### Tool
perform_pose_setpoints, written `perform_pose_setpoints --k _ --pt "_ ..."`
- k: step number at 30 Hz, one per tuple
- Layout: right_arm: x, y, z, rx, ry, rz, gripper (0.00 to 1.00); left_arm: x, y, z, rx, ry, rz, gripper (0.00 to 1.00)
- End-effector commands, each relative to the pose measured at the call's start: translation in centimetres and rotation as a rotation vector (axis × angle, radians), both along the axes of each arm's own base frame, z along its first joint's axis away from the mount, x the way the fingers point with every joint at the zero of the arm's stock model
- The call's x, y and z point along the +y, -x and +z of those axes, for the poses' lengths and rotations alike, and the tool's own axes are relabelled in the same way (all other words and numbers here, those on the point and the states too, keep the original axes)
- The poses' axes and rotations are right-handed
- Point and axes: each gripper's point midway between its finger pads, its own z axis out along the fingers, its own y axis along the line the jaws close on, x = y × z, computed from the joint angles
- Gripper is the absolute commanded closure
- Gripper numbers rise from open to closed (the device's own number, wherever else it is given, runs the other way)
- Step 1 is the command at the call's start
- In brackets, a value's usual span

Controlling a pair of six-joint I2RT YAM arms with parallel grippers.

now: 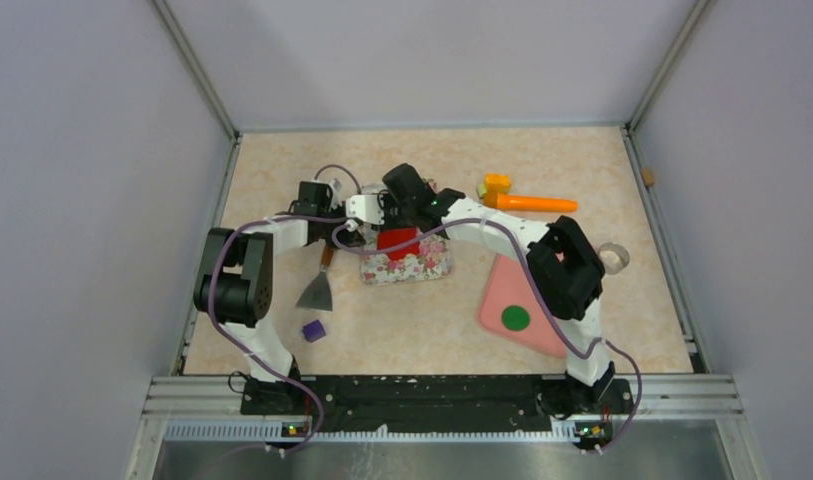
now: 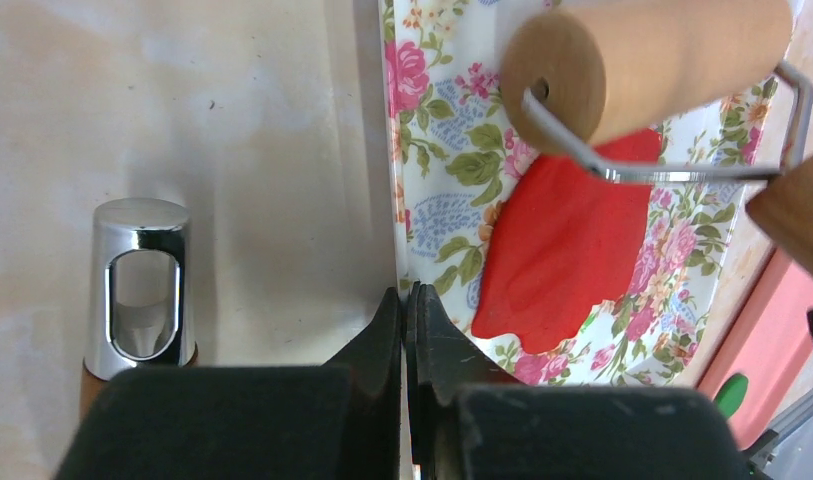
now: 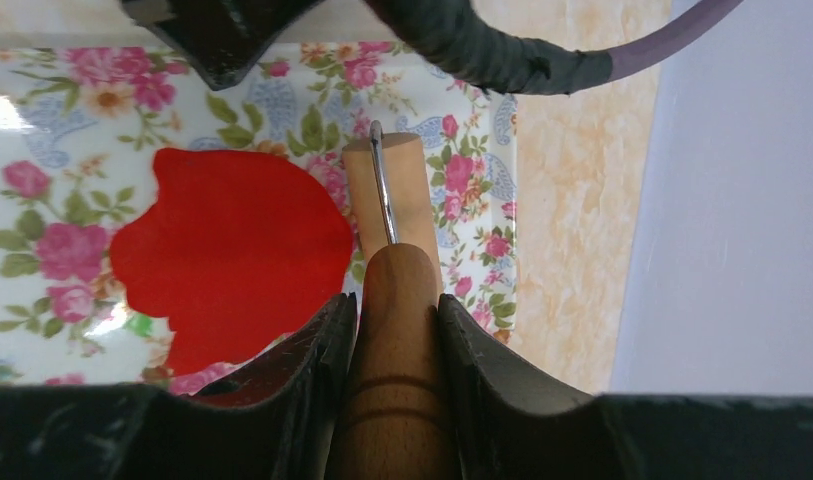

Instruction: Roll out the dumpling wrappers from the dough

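I will next carry the rolling pin with my right gripper to the right in the top view, onto the tabletop between the mat (image 1: pixel 412 268) and pink board, since the dough lies flat.
A flattened sheet of red dough (image 1: pixel 397 241) (image 2: pixel 567 250) (image 3: pixel 232 250) with ragged edges lies on a floral mat (image 1: pixel 412 268) (image 2: pixel 432 150) (image 3: pixel 62 100). My right gripper (image 1: pixel 407 205) (image 3: pixel 397 300) is shut on the wooden handle (image 3: pixel 402 340) of a rolling pin. Its roller (image 2: pixel 652 60) (image 3: pixel 387 190) sits at the dough's far edge. My left gripper (image 1: pixel 357 228) (image 2: pixel 407 300) is shut, its tips at the mat's left edge; whether it pinches the mat I cannot tell. One flat green round dumpling wrapper (image 1: pixel 515 318) (image 2: pixel 730 392) lies on a pink board (image 1: pixel 537 305) (image 2: pixel 772 330).
A metal scraper (image 1: pixel 317 290) with a chrome handle end (image 2: pixel 140 290) lies left of the mat. A purple cube (image 1: pixel 313 329) sits nearer the bases. An orange tool (image 1: pixel 530 203) with a yellow part (image 1: pixel 495 184) lies at the back. A round metal cutter (image 1: pixel 613 258) is at the right.
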Motion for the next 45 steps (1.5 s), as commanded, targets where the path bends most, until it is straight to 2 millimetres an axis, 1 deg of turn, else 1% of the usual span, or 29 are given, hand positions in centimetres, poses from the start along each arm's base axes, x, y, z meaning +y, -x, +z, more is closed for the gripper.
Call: perform_pose_setpoints --k 1,3,5,6,7,8,10,14,15,17,19,21,23,28,30,32,33,37,40,42,45 --pt "-1.2 -0.5 -2.6 0.062 0.068 -0.033 1.0 -0.4 3.7 -2.6 0.121 -0.011 -0.062 1.0" --pt "-1.4 -0.5 -3.3 0.069 0.081 -0.036 1.0 -0.4 3.6 -2.5 0.12 -0.012 -0.06 1.0" --pt "-1.5 -0.8 -3.5 0.061 0.082 -0.042 1.0 -0.3 3.6 -2.4 0.118 -0.014 -0.057 1.0" --pt "-1.9 -1.2 -3.1 0.047 0.084 -0.062 1.0 -0.3 3.6 -2.4 0.116 -0.015 -0.054 1.0" --pt "-2.1 -1.6 -2.4 0.023 0.079 -0.084 1.0 -0.3 3.5 -2.3 0.111 -0.016 -0.051 1.0" --pt "-2.4 -2.1 -1.5 0.004 0.068 -0.103 1.0 -0.3 3.4 -2.2 0.107 -0.015 -0.05 1.0" --pt "-3.1 -2.7 1.0 -0.032 0.036 -0.139 1.0 -0.3 3.4 -2.1 0.102 -0.015 -0.049 1.0" --pt "-5.6 -3.0 6.2 -0.089 -0.038 -0.216 1.0 -0.3 3.4 -1.7 0.093 -0.013 -0.052 1.0" --pt "-6.3 -2.8 8.1 -0.104 -0.069 -0.232 1.0 -0.3 3.5 -1.6 0.091 -0.013 -0.05 1.0" --pt "-7.4 -2.2 10.8 -0.111 -0.132 -0.259 1.0 -0.2 3.5 -1.4 0.084 -0.016 -0.05 1.0" --pt "-8.6 -1.6 12.7 -0.091 -0.192 -0.304 1.0 -0.2 3.5 -1.2 0.074 -0.02 -0.056 1.0" --pt "-10.2 -0.7 13.8 -0.035 -0.245 -0.358 1.0 -0.1 3.5 -0.8 0.061 -0.025 -0.066 1.0" --pt "-12.0 0.5 13.9 0.057 -0.291 -0.423 1.0 -0.1 3.5 -0.3 0.051 -0.028 -0.081 1.0" --pt "-15.8 4.2 12.0 0.38 -0.41 -0.549 1.0 0.1 4.4 0.5 0.057 -0.041 -0.108 1.0" --pt "-16.7 5.5 11.3 0.532 -0.468 -0.596 1.0 0.3 4.9 0.8 0.066 -0.057 -0.122 1.0" --pt "-17.2 6.5 10.5 0.661 -0.513 -0.634 1.0 0.6 5.5 0.9 0.079 -0.075 -0.141 1.0" --pt "-17.4 6.8 10.2 0.697 -0.528 -0.646 1.0 0.7 5.9 0.9 0.095 -0.084 -0.15 1.0" --pt "-17.7 6.9 8.7 0.754 -0.558 -0.683 1.0 1.3 7.0 0.7 0.124 -0.116 -0.188 1.0" --pt "-17.7 6.9 7.4 0.785 -0.526 -0.688 1.0 1.6 7.6 0.7 0.119 -0.132 -0.202 1.0" --pt "-17.4 7.2 6.5 0.825 -0.497 -0.665 1.0 1.6 7.9 0.7 0.113 -0.134 -0.205 1.0" --pt "-17.5 7.2 4.7 0.859 -0.447 -0.665 1.0 1.6 8.0 0.4 0.104 -0.132 -0.209 1.0"
